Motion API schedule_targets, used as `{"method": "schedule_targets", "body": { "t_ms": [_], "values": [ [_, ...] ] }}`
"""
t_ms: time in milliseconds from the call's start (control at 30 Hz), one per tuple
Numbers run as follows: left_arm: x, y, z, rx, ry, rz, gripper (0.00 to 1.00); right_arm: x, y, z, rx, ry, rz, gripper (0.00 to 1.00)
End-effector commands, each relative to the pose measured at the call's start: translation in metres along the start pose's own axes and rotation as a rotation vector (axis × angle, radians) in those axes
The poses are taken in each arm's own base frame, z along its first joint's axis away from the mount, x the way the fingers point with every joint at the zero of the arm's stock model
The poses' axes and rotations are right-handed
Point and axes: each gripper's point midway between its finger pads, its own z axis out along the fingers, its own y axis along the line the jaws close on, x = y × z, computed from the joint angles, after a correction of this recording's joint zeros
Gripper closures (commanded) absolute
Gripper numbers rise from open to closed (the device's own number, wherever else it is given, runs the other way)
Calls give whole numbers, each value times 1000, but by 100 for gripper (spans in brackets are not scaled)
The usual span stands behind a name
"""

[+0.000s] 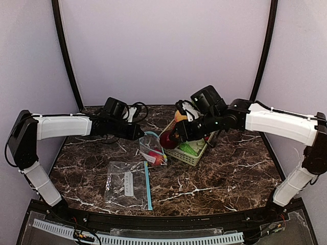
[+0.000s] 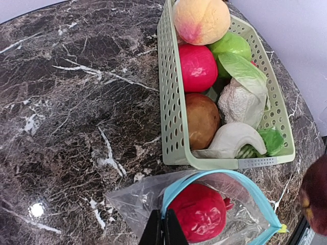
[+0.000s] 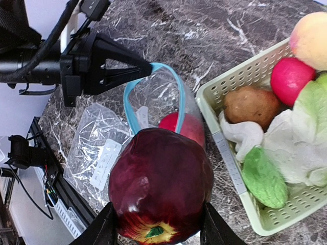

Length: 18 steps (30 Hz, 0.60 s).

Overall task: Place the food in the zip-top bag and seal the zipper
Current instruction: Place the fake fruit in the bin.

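Note:
My right gripper should next move outward, then down over the basket's potato and red fruit [image 3: 275,94], and let go of the apple, because the bag already has a toy fruit in it.
The zip-top bag [image 1: 149,149] stands open on the marble table, and its blue zipper rim [image 2: 176,196] is pinched by my shut left gripper [image 2: 163,232]. A bright red toy fruit [image 2: 200,212] lies inside it. My right gripper [image 3: 158,227] is shut on a dark red apple [image 3: 161,178], held just above and beside the bag mouth [image 3: 153,94]. In the top view the apple [image 1: 168,139] hangs between the bag and the basket. More food fills the basket: a peach [image 2: 202,20], a red fruit [image 2: 196,66], a brown potato [image 2: 202,120] and a cauliflower [image 2: 240,99].
The pale green lattice basket [image 1: 185,155] sits right of the bag, close to my right gripper [image 1: 177,137]. A second clear bag [image 1: 124,182] with a blue strip [image 1: 148,189] lies flat near the front edge. Cables trail behind my left gripper [image 1: 138,133].

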Motion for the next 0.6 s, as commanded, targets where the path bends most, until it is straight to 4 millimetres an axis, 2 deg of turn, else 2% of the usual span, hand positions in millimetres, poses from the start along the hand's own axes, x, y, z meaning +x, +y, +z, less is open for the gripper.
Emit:
{"method": "schedule_targets", "body": {
  "t_ms": [0,100,267,400,567],
  "values": [
    [-17,-6,-44,-25,-68,12,99,-35,-17,-38,126,-132,-62,53],
    [-21,-10,-64,-31,-92,1,99,-47,-40,-37,178,-145,-65,53],
    [-23,-13,-83,-45,-94,-26,99,-71,-72,-19,234,-142,-85,54],
    [-18,-17,-88,-34,-41,-44,99,-85,-95,2,265,-119,-95,54],
    [-14,-26,-86,12,12,-5,99,-93,-110,21,298,-90,-133,52]
  ]
}}
